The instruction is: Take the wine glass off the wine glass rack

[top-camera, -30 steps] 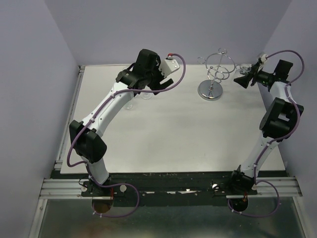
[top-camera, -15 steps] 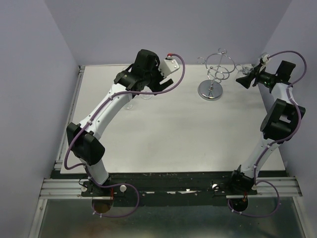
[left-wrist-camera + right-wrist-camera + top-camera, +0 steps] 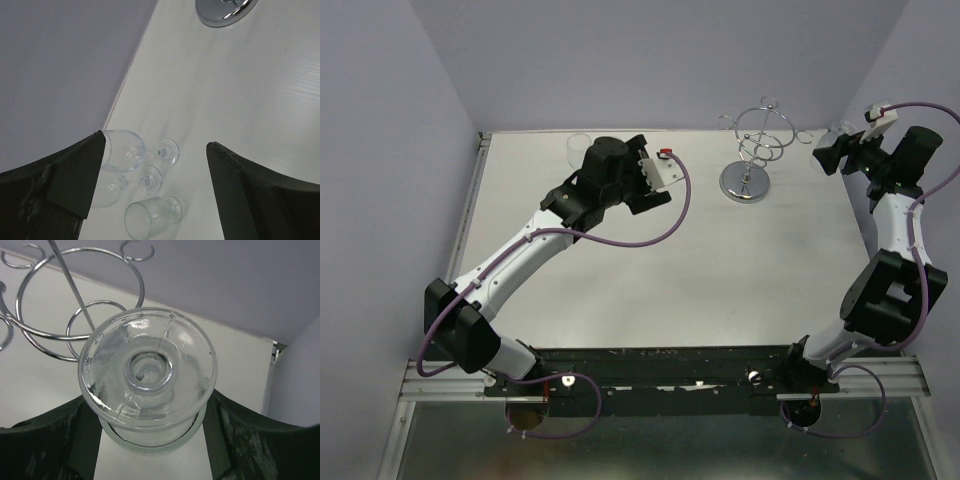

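The left gripper will next raise its open fingers to the right in the top view, tilting upward onto the clear wine glass's free rim (image 3: 827,136), which lies that way.
The chrome wine glass rack (image 3: 760,140) stands on its round disc base (image 3: 745,183) at the back right of the table. My right gripper (image 3: 830,155) is to the right of the rack, apart from it, and is shut on a clear wine glass (image 3: 147,367). In the right wrist view (image 3: 149,407) the glass's foot faces the camera, with the rack's rings (image 3: 80,295) behind it. My left gripper (image 3: 155,140) is open and empty, above three glasses standing upright on the table: two stemmed ones (image 3: 122,150) (image 3: 107,189), and a short one (image 3: 150,216).
The rack's base also shows at the top of the left wrist view (image 3: 225,9). A glass (image 3: 580,148) stands upright by the back wall at the left. Purple walls close the table at the back and both sides.
My right gripper has drawn back to the right and up, away from the rack, with the glass. My left arm has pulled back toward the left, and its gripper has turned.
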Robot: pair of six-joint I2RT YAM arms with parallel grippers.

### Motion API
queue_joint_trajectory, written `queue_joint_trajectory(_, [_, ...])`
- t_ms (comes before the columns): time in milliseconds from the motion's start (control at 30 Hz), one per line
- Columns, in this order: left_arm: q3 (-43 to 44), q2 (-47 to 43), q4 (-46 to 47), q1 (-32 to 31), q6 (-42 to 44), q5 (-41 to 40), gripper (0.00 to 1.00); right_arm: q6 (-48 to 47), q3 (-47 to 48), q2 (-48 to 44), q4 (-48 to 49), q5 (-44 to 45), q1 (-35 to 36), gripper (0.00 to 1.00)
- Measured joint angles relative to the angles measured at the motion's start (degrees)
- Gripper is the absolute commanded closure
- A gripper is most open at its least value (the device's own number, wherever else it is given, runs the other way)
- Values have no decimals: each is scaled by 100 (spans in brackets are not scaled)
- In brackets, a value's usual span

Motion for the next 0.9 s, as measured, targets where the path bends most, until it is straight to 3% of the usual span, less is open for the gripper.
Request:
queue_joint_trajectory(200, [-769, -627, 1043, -57, 470, 125, 1, 1261, -632, -1547, 597, 820, 33, 99])
queue_joint_trajectory(367, [-988, -680, 1823, -39, 590, 286, 1, 2092, -754, -2369, 695, 745, 247, 99])
queue_joint_trajectory(633, [-964, -527, 2225, -44, 170, 979, 2, 3185, -769, -2402, 699, -695, 1451, 96])
queue_joint_trajectory(767, [-966, -518, 2225, -63, 76, 1224, 1, 3423, -767, -2330, 699, -1279, 2218, 99])
queue_joint_trajectory(900, [-1082, -568, 2323, -98, 63, 1261, 1, 3856, -605, -2087, 778, -1434, 2618, 99])
